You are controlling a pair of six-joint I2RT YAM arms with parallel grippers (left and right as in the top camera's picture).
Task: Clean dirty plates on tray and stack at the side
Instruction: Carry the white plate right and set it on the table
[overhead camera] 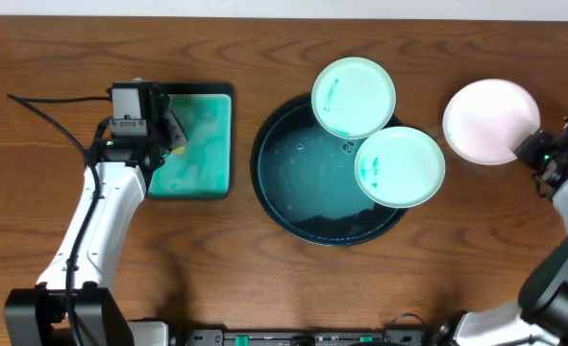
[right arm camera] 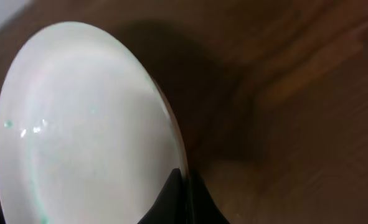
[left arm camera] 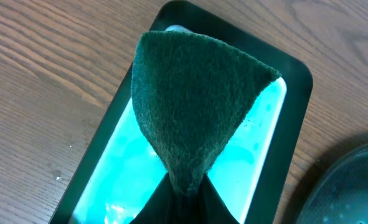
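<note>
The right gripper lowers the white plate onto the bare wood below next and releases the plate's rim, since the plate still hangs tilted above the bare wood.
Two pale-aqua plates with teal smears rest on the round black tray: one on its far rim, the other on its right side. A third plate, white with a few teal spots, is over the bare wood at the right; my right gripper is shut on its rim, and the plate stands tilted in the right wrist view. My left gripper is shut on a dark green sponge above the rectangular teal tray.
The rectangular teal tray with teal liquid lies left of the round tray. The round tray's edge shows at the lower right of the left wrist view. Bare wood tabletop surrounds everything.
</note>
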